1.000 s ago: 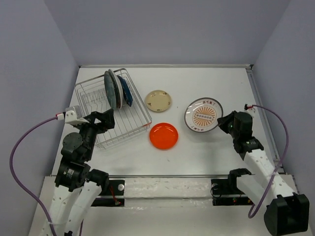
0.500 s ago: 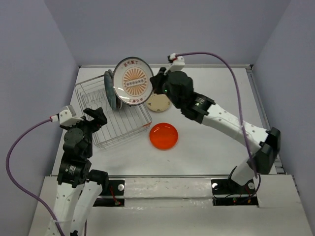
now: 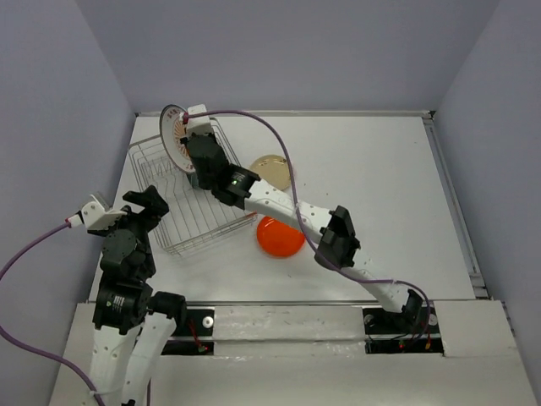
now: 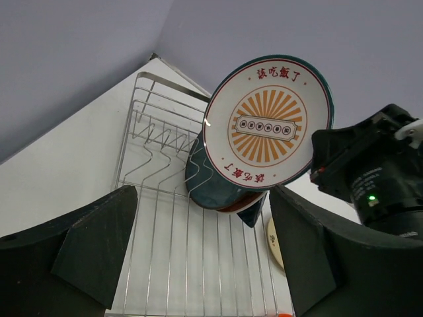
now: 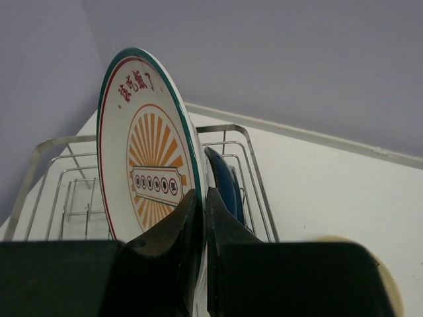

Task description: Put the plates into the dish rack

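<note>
The white plate will move back and down with my right gripper until it sits in empty wires (image 3: 177, 181) beside the dark teal plate, and my gripper will then release it. The wires are below and back from it.
My right gripper (image 3: 193, 144) is shut on the rim of the white plate with the orange emblem (image 3: 174, 135). It holds the plate on edge above the far end of the silver wire dish rack (image 3: 201, 222). In the right wrist view both fingers pinch the plate (image 5: 142, 165) at my right gripper (image 5: 201, 198). A dark teal plate (image 4: 210, 185), a reddish plate edge and a dark blue leaf-shaped plate (image 4: 256, 212) stand in the rack (image 4: 165, 231) behind it. My left gripper (image 3: 145, 203) is open and empty at the rack's near left corner.
A plain orange plate (image 3: 277, 239) lies on the table right of the rack. A cream plate (image 3: 277, 167) lies behind it, partly covered by my right arm, which stretches across the table from the lower right. Purple walls close in the table.
My right arm has carried the emblem plate further left, from above the rack's right side to its far left, turning it on edge. My left arm has drawn slightly left and back.
</note>
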